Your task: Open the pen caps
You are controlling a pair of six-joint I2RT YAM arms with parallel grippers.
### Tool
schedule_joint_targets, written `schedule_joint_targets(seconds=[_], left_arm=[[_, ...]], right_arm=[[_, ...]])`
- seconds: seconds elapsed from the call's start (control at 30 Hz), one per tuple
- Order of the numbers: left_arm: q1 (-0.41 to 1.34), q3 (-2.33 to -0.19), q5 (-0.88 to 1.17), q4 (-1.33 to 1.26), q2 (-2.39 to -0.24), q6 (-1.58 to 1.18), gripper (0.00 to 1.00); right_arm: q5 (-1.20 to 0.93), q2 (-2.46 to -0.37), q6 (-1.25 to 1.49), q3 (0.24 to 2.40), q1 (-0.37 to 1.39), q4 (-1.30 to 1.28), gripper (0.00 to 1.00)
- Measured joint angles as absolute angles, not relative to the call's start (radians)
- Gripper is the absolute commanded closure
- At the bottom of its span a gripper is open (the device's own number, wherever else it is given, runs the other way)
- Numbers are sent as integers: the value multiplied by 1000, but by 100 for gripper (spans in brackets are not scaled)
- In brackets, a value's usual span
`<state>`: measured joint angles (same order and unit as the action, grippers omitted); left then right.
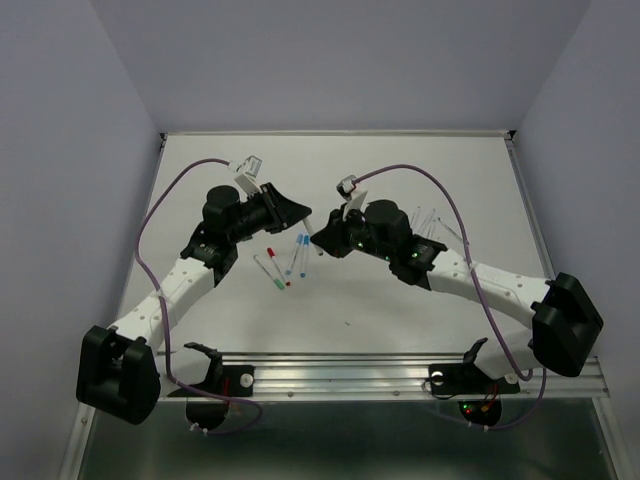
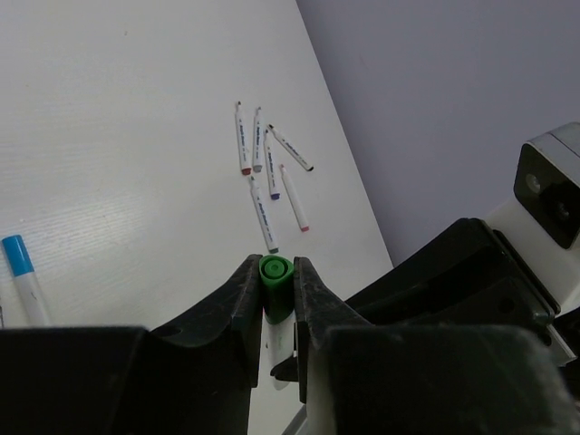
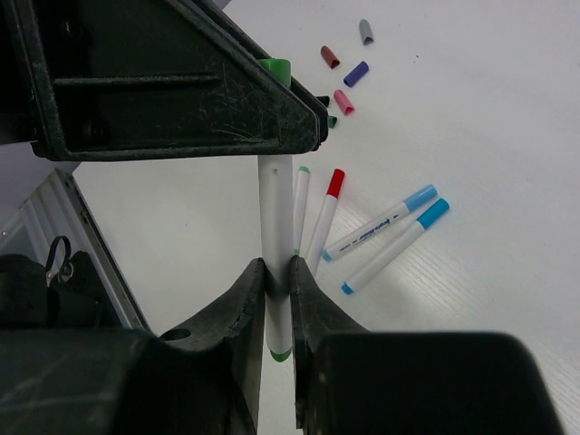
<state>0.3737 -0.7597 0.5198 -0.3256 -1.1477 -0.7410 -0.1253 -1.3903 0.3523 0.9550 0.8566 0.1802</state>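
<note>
Loose caps lie below my left gripper and to its left in the top view, so I will pull the green cap [image 2: 275, 281] off that way and down to let it go.
Both grippers hold one green pen between them above the table. My left gripper [image 2: 275, 268] is shut on its green cap [image 2: 275, 281], which also shows in the right wrist view [image 3: 275, 68]. My right gripper [image 3: 277, 272] is shut on the pen's white barrel [image 3: 275, 208]. The cap is still on the barrel. In the top view the left gripper [image 1: 303, 213] and right gripper [image 1: 320, 240] meet at mid-table. Loose caps lie on the table: grey [image 3: 365, 32], dark red [image 3: 330, 57], purple [image 3: 355, 73] and pink [image 3: 343, 101].
Capped pens lie under the grippers: a green one [image 3: 300, 204], a red one [image 3: 327, 213] and two blue ones [image 3: 381, 228]. Several uncapped white barrels [image 2: 263, 172] lie in a group to the right [image 1: 430, 222]. A metal rail [image 1: 400, 375] runs along the near edge.
</note>
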Motion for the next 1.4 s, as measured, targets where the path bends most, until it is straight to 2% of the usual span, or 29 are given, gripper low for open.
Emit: schedule_joint_targets(seconds=[0.03,0.07,0.17,0.27,0.3,0.4,0.43,0.47,0.5,0.53,0.73,0.9,1.13,1.3,1.4], left_arm=[[374,-760,518,-325,-1147,-743,100],[374,-760,516,-325,-1147,-743,100],[374,-760,511,-325,-1147,-748,100],[376,-760,510,-326,-1147,-751,100],[376,-759,510,-326,-1146,-753,100],[378,-759,508,-326,-1143,-757,100],[378,-757,508,-326,-1141,-757,100],[379,-756,508,-326,-1139,-757,100],[379,-753,500,-329,-1137,-757,100],[378,-752,498,-331,-1135,-758,100],[378,-748,466,-324,-1133,-760,100],[360,-839,558,-197,-1205,-756,100],[23,-1085,360,-210,-1340,-726,100],[-14,-1122,332,-191,-1332,-697,100],[-15,-1079,313,-163,-1314,-682,100]], right_arm=[[-130,-1391,350,955,857,182,85],[-136,-1395,346,958,856,182,65],[-159,-1409,326,973,848,178,47],[-165,-1428,308,996,844,167,44],[-163,-1436,301,1007,844,165,45],[-148,-1468,274,1043,844,164,59],[-144,-1483,263,1060,844,162,68],[-138,-1495,253,1073,844,161,88],[-138,-1502,252,1081,844,160,97],[-135,-1510,246,1090,844,156,99],[-169,-1510,233,1077,844,167,99],[-188,-1429,282,912,842,273,99],[-328,-1294,442,589,927,216,99],[-274,-1224,497,543,913,152,99],[-211,-1222,513,584,833,99,99]])
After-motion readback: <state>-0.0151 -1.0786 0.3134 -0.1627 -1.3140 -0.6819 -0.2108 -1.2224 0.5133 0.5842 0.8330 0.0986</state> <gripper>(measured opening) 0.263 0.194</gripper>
